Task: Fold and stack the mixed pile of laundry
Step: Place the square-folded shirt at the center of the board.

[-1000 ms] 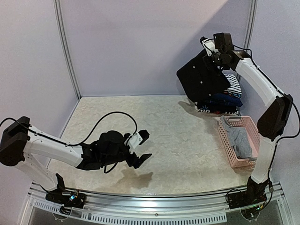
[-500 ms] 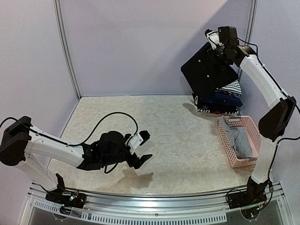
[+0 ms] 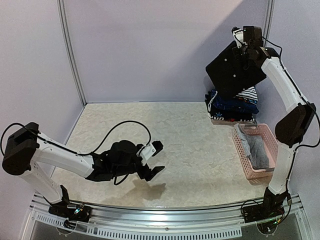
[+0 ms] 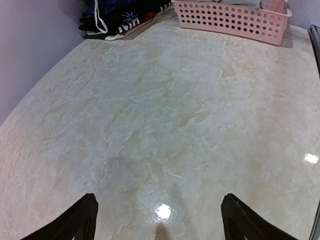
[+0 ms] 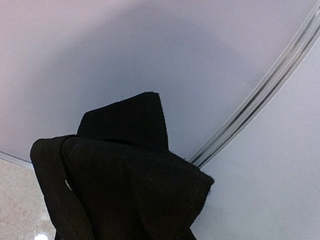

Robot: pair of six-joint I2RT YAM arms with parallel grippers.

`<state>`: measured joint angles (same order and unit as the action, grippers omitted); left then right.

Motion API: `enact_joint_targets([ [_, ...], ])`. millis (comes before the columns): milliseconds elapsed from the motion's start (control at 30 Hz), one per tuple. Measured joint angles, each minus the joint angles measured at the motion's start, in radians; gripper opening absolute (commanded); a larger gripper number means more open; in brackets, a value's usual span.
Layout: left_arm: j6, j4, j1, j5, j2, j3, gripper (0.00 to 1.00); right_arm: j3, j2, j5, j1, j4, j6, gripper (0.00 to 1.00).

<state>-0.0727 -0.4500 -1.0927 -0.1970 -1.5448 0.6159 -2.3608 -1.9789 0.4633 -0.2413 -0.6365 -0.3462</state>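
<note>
My right gripper lowers toward the corner's metal post next and turns to lay the black garment [image 3: 234, 71] onto the stack.
My right gripper [image 3: 244, 49] is high at the back right, shut on a large plain black garment [image 3: 234, 71] with small white dots, which hangs flat above the clothes stack. The garment fills the lower right wrist view [image 5: 125, 180] and hides the fingers. Below it lies a stack of garments [image 3: 232, 106], one black-and-white striped on darker ones; it shows far off in the left wrist view [image 4: 117, 17]. A grey garment [image 3: 255, 150] lies in the pink basket [image 3: 270, 135]. My left gripper [image 3: 155, 157] is open and empty, low over the bare table near the front; its fingertips [image 4: 80, 220] stand wide apart.
The pink lattice basket [image 4: 235, 20] stands at the right edge of the marbled table [image 3: 175, 140]. Purple walls close the back and sides, with a metal post [image 5: 255, 110] in the right corner. A metal rail [image 3: 165, 220] runs along the near edge.
My right gripper has carried the black garment up and to the right, from left of the stack to above it. My left arm has shifted slightly right and lower.
</note>
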Motion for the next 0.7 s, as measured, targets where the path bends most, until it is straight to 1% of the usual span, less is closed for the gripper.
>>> enact_joint_targets([
  [267, 0.000, 0.003, 0.000, 0.002, -0.038, 0.035, 0.87, -0.068, -0.117, -0.014, 0.045, 0.058, 0.013, 0.00],
  [700, 0.000, 0.024, 0.000, 0.009, -0.120, 0.119, 0.87, -0.082, -0.240, -0.040, 0.169, 0.151, 0.101, 0.00],
])
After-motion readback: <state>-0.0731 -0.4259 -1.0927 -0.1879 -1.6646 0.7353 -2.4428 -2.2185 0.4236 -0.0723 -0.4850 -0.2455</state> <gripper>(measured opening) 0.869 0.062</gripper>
